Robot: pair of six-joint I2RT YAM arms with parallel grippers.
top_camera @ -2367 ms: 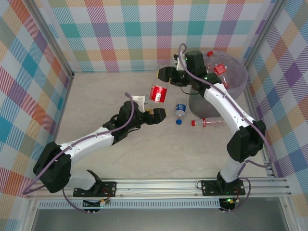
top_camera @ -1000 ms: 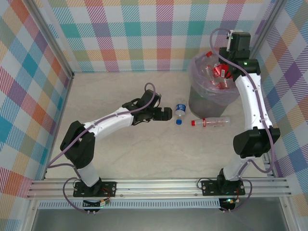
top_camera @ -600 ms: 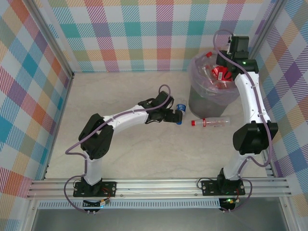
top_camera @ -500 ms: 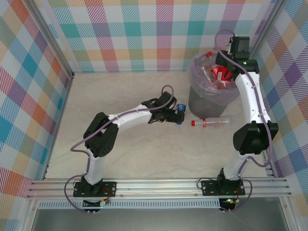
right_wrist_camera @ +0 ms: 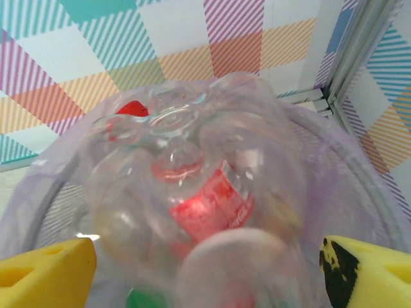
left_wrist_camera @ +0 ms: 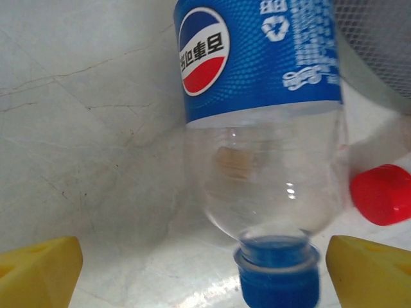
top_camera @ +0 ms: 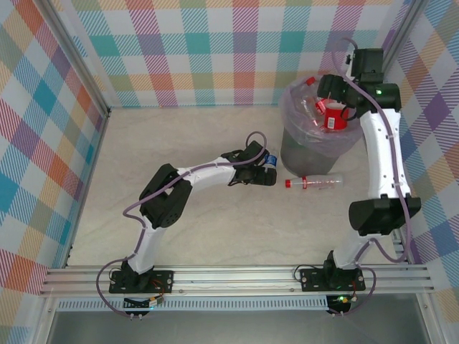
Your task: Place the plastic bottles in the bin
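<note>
My left gripper eases down around the blue-labelled bottle's neck (left_wrist_camera: pixel 275 249) beside its blue cap (left_wrist_camera: pixel 276 282) next and closes there. That narrow end already lies between the open fingers.
A blue-labelled plastic bottle (left_wrist_camera: pixel 263 128) lies on the table, its blue cap (left_wrist_camera: pixel 276 282) pointing at my left wrist. My left gripper (left_wrist_camera: pixel 202 266) is open, and the cap end lies between its yellow fingertips (left_wrist_camera: pixel 42 269) without touching them. From above, this bottle (top_camera: pixel 270 162) sits just left of the bin (top_camera: pixel 305 152), with the left gripper (top_camera: pixel 262 173) at it. My right gripper (right_wrist_camera: pixel 205 269) hangs open over the bin's lilac bag (right_wrist_camera: pixel 359 192). A blurred red-labelled bottle (right_wrist_camera: pixel 237 256) is loose below it. Another red-capped bottle (top_camera: pixel 312 182) lies in front of the bin.
Several bottles (right_wrist_camera: pixel 212 205) are piled inside the bin, mostly red-labelled, with a green one (right_wrist_camera: pixel 144 298) among them. The plaid back wall and a metal corner post (top_camera: pixel 387 50) stand close behind the bin. A red cap (left_wrist_camera: pixel 383 194) shows right of the blue bottle.
My left arm has stretched right until its open fingers reached the blue-labelled bottle. My right gripper has opened over the bin and let go of the red-labelled bottle.
</note>
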